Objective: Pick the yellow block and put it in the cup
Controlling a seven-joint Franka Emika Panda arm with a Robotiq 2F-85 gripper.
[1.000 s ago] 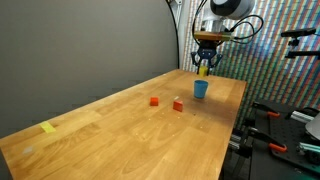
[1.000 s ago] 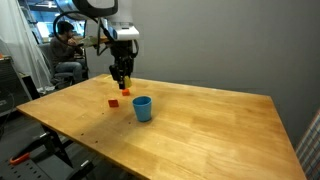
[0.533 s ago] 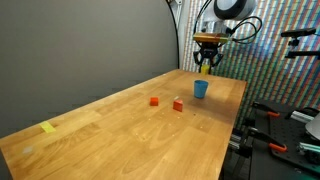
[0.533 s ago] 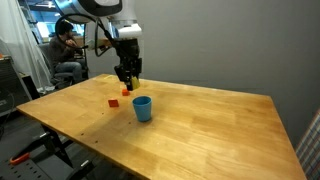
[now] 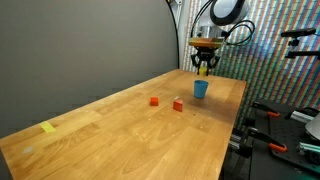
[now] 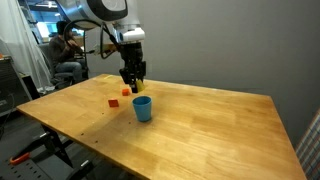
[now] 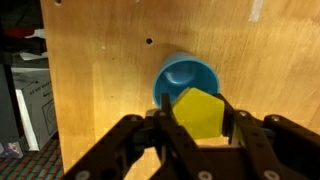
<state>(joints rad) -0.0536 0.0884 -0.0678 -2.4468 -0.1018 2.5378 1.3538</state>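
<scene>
Next, my gripper moves toward the light-blue cup (image 5: 201, 89) and over the cup's opening to let go of the yellow block (image 7: 198, 111).
My gripper (image 7: 199, 118) is shut on the yellow block (image 7: 198, 111), which fills the space between the fingers in the wrist view. The light-blue cup (image 7: 183, 76) stands upright on the wooden table just beyond the block, its open mouth showing. In both exterior views the gripper (image 5: 204, 66) (image 6: 131, 83) hangs above the cup (image 5: 201, 89) (image 6: 142, 108), a little off to one side. The block shows as a small yellow spot between the fingers (image 5: 204, 69).
Two small red/orange blocks (image 5: 154, 101) (image 5: 177, 105) lie mid-table; they also show in an exterior view (image 6: 113, 103). A flat yellow piece (image 5: 48, 127) lies near a table corner. A person (image 6: 66, 45) sits beyond the table.
The gripper has carried the yellow block sideways and slightly downward, ending closer to above the cup. The cup and red blocks have not moved.
</scene>
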